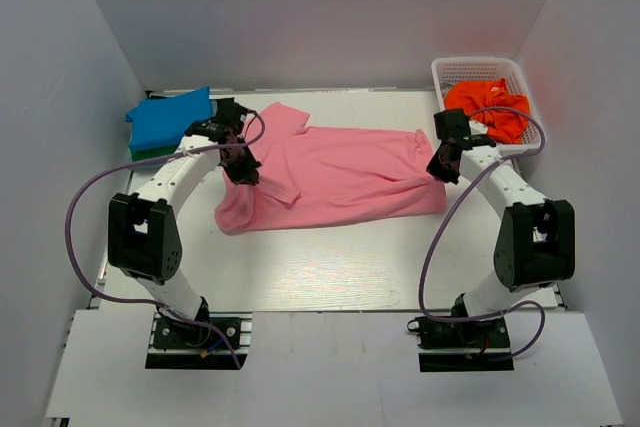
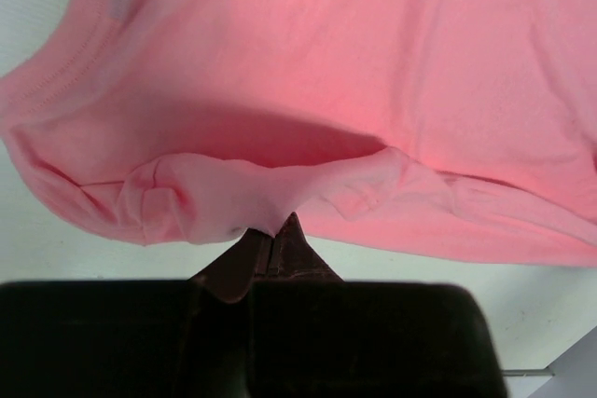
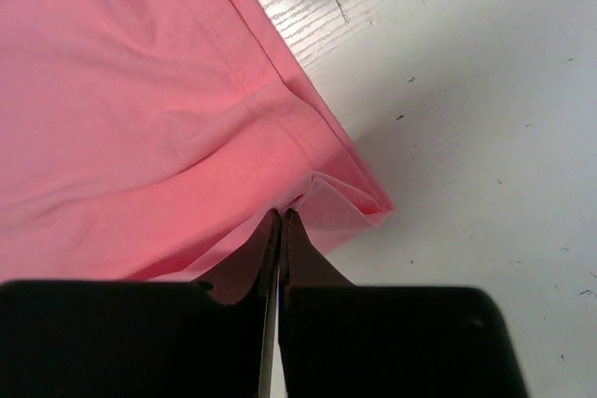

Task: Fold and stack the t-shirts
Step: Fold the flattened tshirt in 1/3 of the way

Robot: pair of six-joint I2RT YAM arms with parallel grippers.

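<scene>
I will next move my left gripper outward over the pink t-shirt, then release the pinched fold there, as the t-shirt's near side is only partly turned over.
A light pink t-shirt [image 1: 335, 175] lies spread across the middle of the table, its collar to the left. My left gripper [image 1: 243, 169] is shut on a pinched fold of the pink t-shirt [image 2: 280, 137] at its left end. My right gripper [image 1: 441, 167] is shut on the pink t-shirt's [image 3: 140, 109] hem corner at the right end. A folded bright blue t-shirt [image 1: 170, 117] lies on a green one [image 1: 148, 153] at the far left. An orange t-shirt [image 1: 490, 107] lies crumpled in the basket.
A white plastic lattice basket [image 1: 448, 71] stands at the far right corner. White walls close in the table on the left, back and right. Purple cables loop beside both arms.
</scene>
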